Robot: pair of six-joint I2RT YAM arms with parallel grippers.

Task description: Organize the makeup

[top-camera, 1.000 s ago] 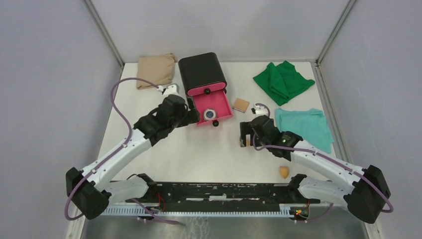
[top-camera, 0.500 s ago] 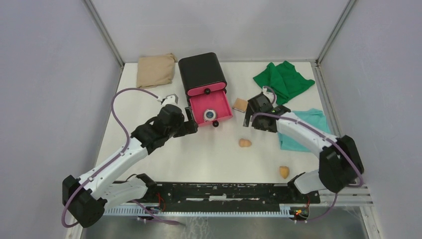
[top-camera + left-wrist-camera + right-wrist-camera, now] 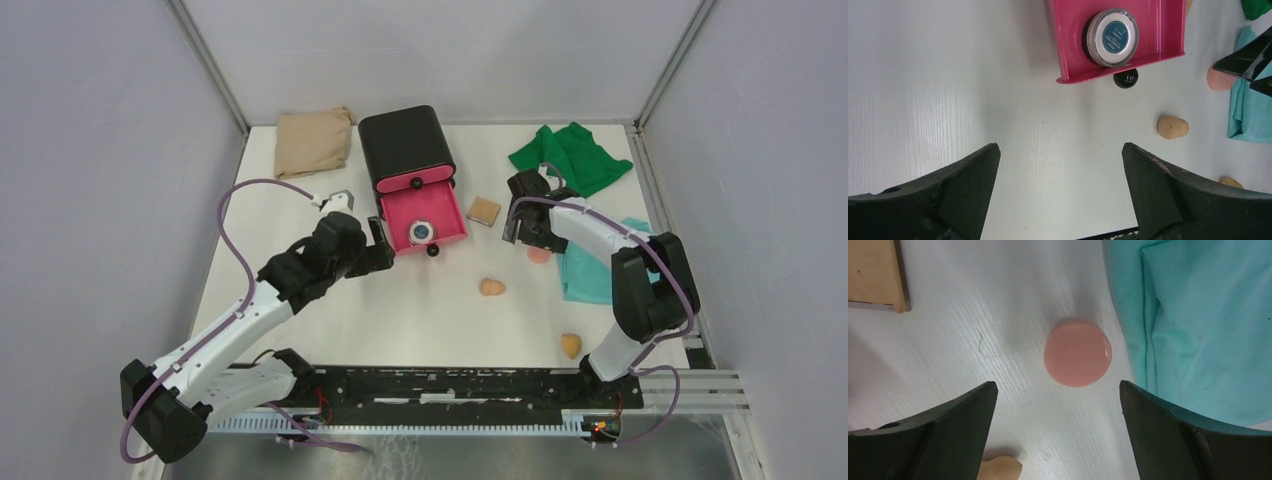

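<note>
I should lower my right gripper astride the pink round piece [image 3: 539, 256] [image 3: 1077, 353] and close on its sides, as it lies just below the open fingers, beside the teal cloth.
The round silvery compact [image 3: 423, 231] with a dark-blue centre lies in the open pink drawer [image 3: 447, 205]; it also shows in the left wrist view [image 3: 1111, 36]. My left gripper [image 3: 383, 245] is open and empty over bare table just left of the drawer [image 3: 1059, 150]. My right gripper [image 3: 522, 236] is open and empty, just above the pink round piece [image 3: 1077, 353], which lies near the teal cloth. The tan square pad [image 3: 484, 210] lies right of the drawer. Two tan sponges [image 3: 491, 287] [image 3: 570, 346] lie on the table. I cannot make out the tiny black jar.
The black box [image 3: 405, 145] stands at the back, with a black knob [image 3: 433, 250] on the open drawer's front. A beige cloth [image 3: 313, 140] lies back left, a green cloth [image 3: 570, 160] back right and a teal cloth [image 3: 612, 262] on the right. Grey walls enclose the table.
My right gripper left the farther sponge on the table, swung back and right past the tan pad, and now hangs over the pink round piece. My left gripper drew back slightly from the drawer.
</note>
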